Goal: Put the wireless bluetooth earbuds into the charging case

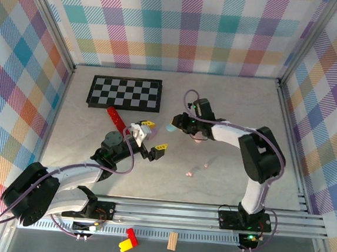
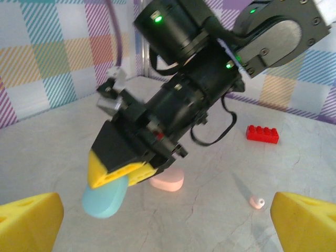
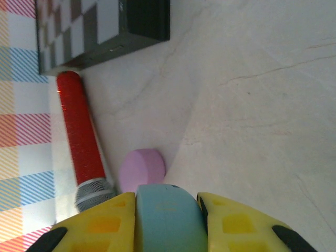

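My right gripper lowers the blue case onto the table (image 1: 168, 133) beside the purple case next.
My right gripper (image 3: 169, 231) is shut on a light blue oval charging case (image 3: 169, 215), which hangs tilted a little above the table (image 2: 105, 197). A pink case (image 2: 168, 181) lies on the table just behind it. One tiny pink earbud (image 2: 256, 202) rests on the table to the right, and two pink bits (image 1: 189, 174) (image 1: 206, 164) lie in front of the right arm. My left gripper (image 2: 168, 231) stands wide open facing the blue case, with nothing between its yellow fingertips (image 2: 29, 223). A purple case (image 3: 142, 169) sits beside the microphone.
A red microphone (image 3: 81, 136) lies next to a folded chessboard (image 1: 125, 93) at the back left. A red toy brick (image 2: 262, 134) sits on the table beyond the earbud. Checked walls close in the table on three sides.
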